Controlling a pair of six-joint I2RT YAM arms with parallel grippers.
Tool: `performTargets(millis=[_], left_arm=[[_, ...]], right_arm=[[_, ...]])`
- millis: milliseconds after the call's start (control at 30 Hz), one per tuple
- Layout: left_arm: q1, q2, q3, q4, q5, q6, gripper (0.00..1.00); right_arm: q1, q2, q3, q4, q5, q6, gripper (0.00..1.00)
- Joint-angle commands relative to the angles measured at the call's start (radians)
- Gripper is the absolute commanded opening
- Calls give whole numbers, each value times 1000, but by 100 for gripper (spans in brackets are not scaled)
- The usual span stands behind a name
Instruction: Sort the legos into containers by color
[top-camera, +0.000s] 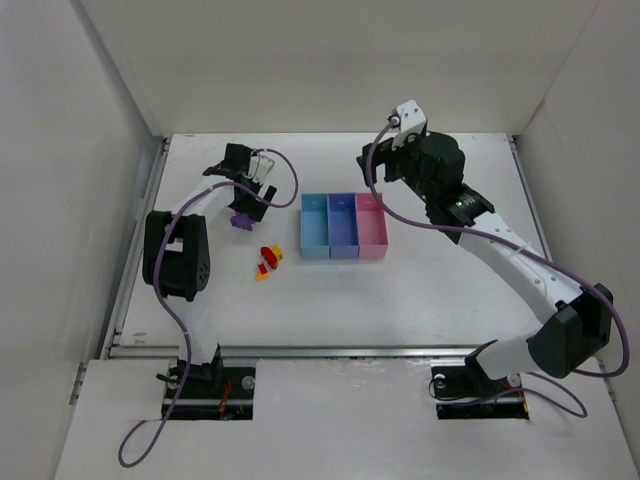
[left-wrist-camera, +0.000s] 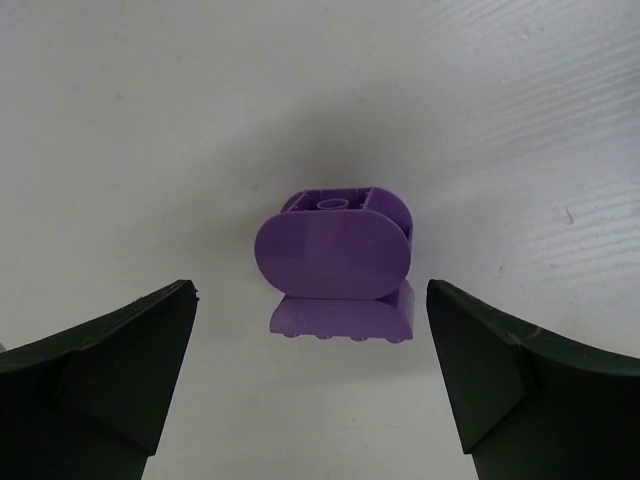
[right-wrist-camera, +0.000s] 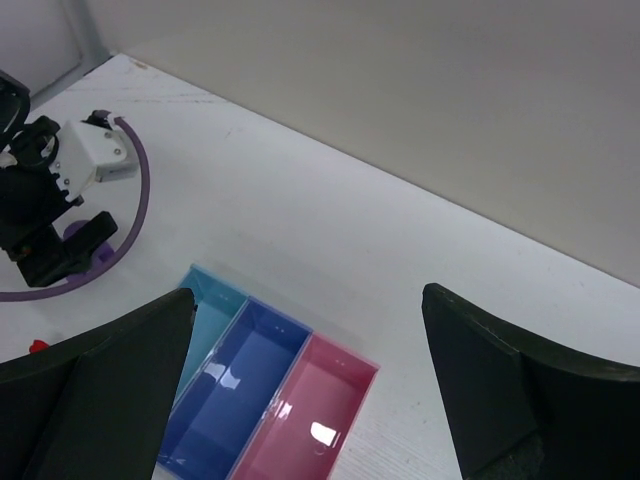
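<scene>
I should bring my left gripper down around the purple lego (top-camera: 240, 223) (left-wrist-camera: 333, 255) and then close my fingers on its opposite ends.
A purple lego (left-wrist-camera: 333, 255) lies on the white table between and just beyond my left gripper's (left-wrist-camera: 310, 365) open fingers, untouched. In the top view the left gripper (top-camera: 246, 206) hovers right over this purple lego (top-camera: 240, 223). A small cluster of red and yellow-orange legos (top-camera: 268, 259) lies nearer, to its right. The three joined bins are light blue (top-camera: 316, 228), periwinkle (top-camera: 343, 228) and pink (top-camera: 371, 228); all look empty. My right gripper (right-wrist-camera: 308, 300) is open and empty, raised above the far side of the pink bin (right-wrist-camera: 310, 420).
White walls enclose the table on the left, back and right. The left arm's wrist and purple cable (right-wrist-camera: 130, 200) show at the left of the right wrist view. The right arm (top-camera: 500, 250) stretches across the right half.
</scene>
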Motion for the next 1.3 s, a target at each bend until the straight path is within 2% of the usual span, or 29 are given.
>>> performTargets(millis=[0, 267, 367, 467, 700, 833, 867, 967, 1000, 1100, 1167, 1267], left_arm=[[11, -11, 2, -74, 74, 16, 100], [11, 13, -22, -102, 58, 27, 100], [20, 38, -13, -93, 56, 27, 94], [20, 73, 42, -103, 56, 27, 83], [30, 86, 55, -150, 56, 36, 72], [30, 86, 55, -150, 65, 36, 54], [30, 86, 64, -150, 76, 36, 45], [30, 86, 73, -150, 76, 36, 30], [30, 86, 73, -150, 76, 36, 18], [30, 67, 102, -159, 55, 36, 0], [30, 41, 122, -159, 41, 45, 0], [4, -14, 173, -159, 9, 88, 0]], right_arm=[[4, 1, 25, 22, -25, 18, 100], [13, 48, 46, 22, -69, 37, 100], [13, 57, 46, 22, -78, 37, 100], [13, 57, 46, 22, -78, 37, 100], [13, 57, 46, 13, -69, 46, 100], [13, 67, 46, 13, -80, 55, 100], [13, 67, 46, 13, -80, 55, 100], [13, 67, 57, 13, -98, 64, 100], [13, 67, 57, 13, -107, 64, 100], [13, 67, 90, -7, -155, 86, 100], [13, 77, 120, -36, -169, 116, 100], [-34, 121, 212, -108, -299, 191, 100]])
